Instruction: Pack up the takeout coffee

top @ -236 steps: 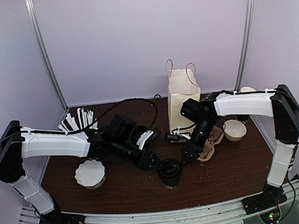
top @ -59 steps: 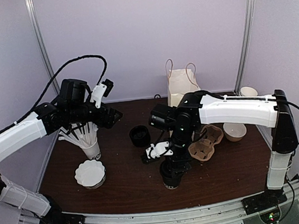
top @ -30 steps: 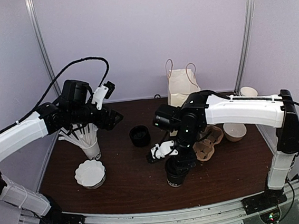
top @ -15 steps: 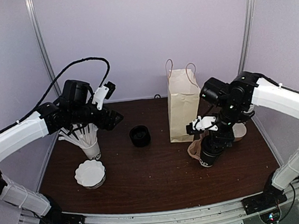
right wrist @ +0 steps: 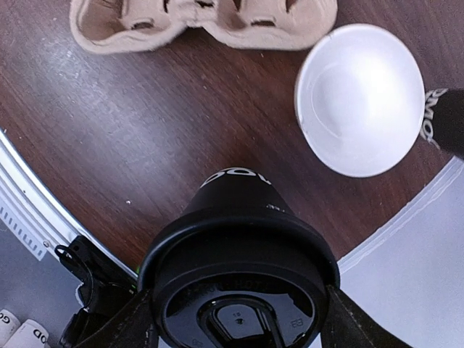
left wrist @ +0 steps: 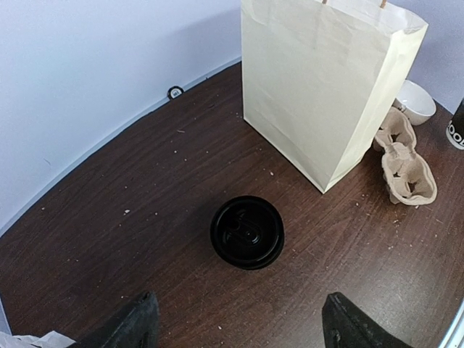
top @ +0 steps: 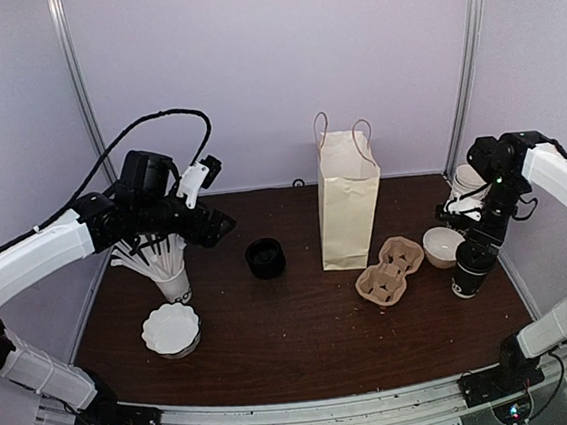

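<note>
The takeout coffee [top: 467,275] is still hanging above bare table, so my right gripper needs to go down next, easing toward the table's side edge beside the white bowl-like cup, and open.
The takeout coffee [right wrist: 239,239], a dark paper cup with a black domed lid, hangs upright in my right gripper [right wrist: 238,322], whose fingers [right wrist: 138,322] press on both sides of the lid rim. In the top view the takeout coffee [top: 467,275] is low over the table's right side, right of the cream paper bag [top: 348,206], under my right gripper [top: 475,246]. My left gripper [top: 219,224] is raised at the back left, open and empty. Seen from the left wrist, the left gripper [left wrist: 243,333] hovers above a loose black lid [left wrist: 246,232].
A brown pulp cup carrier [top: 390,271] and a white bowl-like cup [top: 443,247] lie between bag and coffee. A white cup of straws [top: 169,274] and a fluted white stack [top: 171,329] stand at the left. More cups [top: 466,180] sit at the back right. The table's right edge [right wrist: 65,203] is close.
My right arm has carried the coffee from the front middle of the table rightwards, past the carrier, to the right side. The left arm has risen and moved away to the back left.
</note>
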Available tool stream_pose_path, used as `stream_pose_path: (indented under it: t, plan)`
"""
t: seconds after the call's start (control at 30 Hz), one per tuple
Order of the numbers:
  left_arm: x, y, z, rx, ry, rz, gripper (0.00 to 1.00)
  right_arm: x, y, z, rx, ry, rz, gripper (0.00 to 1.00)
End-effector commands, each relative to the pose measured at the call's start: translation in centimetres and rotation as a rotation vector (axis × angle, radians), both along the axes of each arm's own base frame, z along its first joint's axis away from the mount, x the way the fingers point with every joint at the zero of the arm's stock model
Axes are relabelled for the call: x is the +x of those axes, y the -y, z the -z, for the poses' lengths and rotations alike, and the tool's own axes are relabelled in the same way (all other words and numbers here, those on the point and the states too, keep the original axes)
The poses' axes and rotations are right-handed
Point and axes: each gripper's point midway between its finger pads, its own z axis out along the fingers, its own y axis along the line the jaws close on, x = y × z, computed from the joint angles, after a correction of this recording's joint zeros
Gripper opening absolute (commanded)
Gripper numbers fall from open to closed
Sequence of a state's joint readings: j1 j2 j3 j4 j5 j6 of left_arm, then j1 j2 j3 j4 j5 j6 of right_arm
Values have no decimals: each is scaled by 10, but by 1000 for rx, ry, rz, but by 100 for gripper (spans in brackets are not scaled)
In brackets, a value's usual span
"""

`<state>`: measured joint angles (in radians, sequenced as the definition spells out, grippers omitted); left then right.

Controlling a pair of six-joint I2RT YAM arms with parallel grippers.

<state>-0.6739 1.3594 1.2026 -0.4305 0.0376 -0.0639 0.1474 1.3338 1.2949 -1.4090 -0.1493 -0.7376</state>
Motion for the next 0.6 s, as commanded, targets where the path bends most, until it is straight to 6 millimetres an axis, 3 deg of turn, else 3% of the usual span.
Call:
stream_pose_path:
  t: [0.0,0.2,0.37,0.57]
  plan:
    - [4,4,-16,-26,32,12,82,-1,30,11,-43,-73,64,68]
    - [3,6,-17,-32,26,22,81,28,59,21,-95,-40,191,68]
    - [2,7,-16,-35,22,30,81,43,63,30,-75,-55,249,69]
    - [1,9,-17,-38,17,41,81,47,59,39,-39,-78,263,74]
